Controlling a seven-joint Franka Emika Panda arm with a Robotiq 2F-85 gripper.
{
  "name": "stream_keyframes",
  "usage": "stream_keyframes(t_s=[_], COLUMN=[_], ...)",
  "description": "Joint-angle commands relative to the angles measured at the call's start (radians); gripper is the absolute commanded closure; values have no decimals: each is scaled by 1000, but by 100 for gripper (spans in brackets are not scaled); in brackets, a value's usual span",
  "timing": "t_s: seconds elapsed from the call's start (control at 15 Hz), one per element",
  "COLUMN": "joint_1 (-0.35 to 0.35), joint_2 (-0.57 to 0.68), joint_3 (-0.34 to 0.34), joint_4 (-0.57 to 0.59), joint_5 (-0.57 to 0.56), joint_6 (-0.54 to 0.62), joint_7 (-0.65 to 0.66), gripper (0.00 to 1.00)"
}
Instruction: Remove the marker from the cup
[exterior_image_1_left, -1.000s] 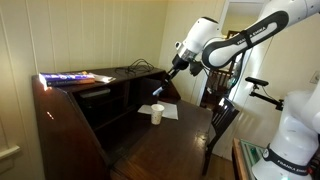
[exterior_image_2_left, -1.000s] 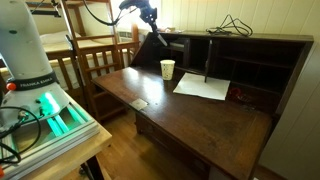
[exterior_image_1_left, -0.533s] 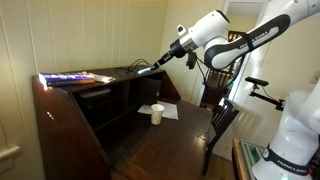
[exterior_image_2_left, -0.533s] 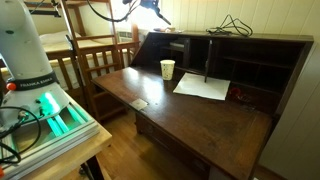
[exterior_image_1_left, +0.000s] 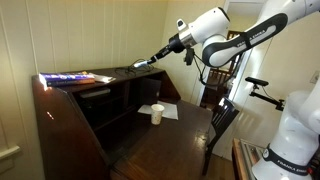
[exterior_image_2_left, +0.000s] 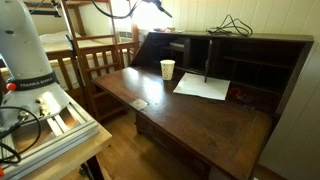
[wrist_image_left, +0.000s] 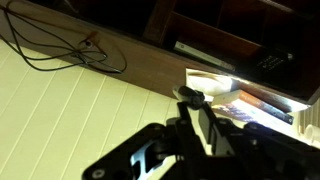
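Observation:
I will move my gripper outward and down next to let go of the marker (exterior_image_1_left: 146, 62) over the desk's top shelf beside the books, because that spot is below and outward of my gripper.
The off-white cup (exterior_image_1_left: 157, 113) stands empty beside the white paper sheet (exterior_image_1_left: 168, 111) on the dark desk; it shows in both exterior views. My gripper (exterior_image_1_left: 166, 50) is high above the desk, well up and away from the cup, shut on the marker (exterior_image_1_left: 146, 62), which sticks out slantwise toward the desk's top shelf. At the top edge of an exterior view, the gripper (exterior_image_2_left: 150, 3) and the marker (exterior_image_2_left: 163, 11) just show. In the wrist view the shut fingers (wrist_image_left: 196, 118) hold the marker's dark end (wrist_image_left: 188, 95).
The dark wooden desk (exterior_image_2_left: 190, 115) has cubbyholes at the back and cables (exterior_image_2_left: 232, 24) on top. Books (exterior_image_1_left: 70, 78) lie on its top shelf. A wooden chair (exterior_image_1_left: 222, 125) and the robot base (exterior_image_2_left: 30, 70) stand beside the desk.
The gripper has risen from just above the cup, taking the marker up and toward the desk's top shelf. The cup has stayed in place.

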Motion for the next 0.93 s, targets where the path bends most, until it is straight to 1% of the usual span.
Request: stream_keyframes(t_s=[0.0,0.07,0.13,0.2,0.33,0.6,0.73,0.8,0.87], joint_1=[0,0,-24,-24,8,105,104,132,134], joint_2=[0,0,16,44,117,293,378,414,449], joint_3=[0,0,19,28,39,50,81,69,75], joint_4=[0,0,24,58,140,299,370,399,435], joint_5=[0,0,-23,-31,-22,40,58,133,157], joint_6=[0,0,22,51,95,118,149,157,166], joint_7=[0,0,18,12,-26,-104,-139,-221,-249], gripper=[83,96,96,96,96,96,96,96,96])
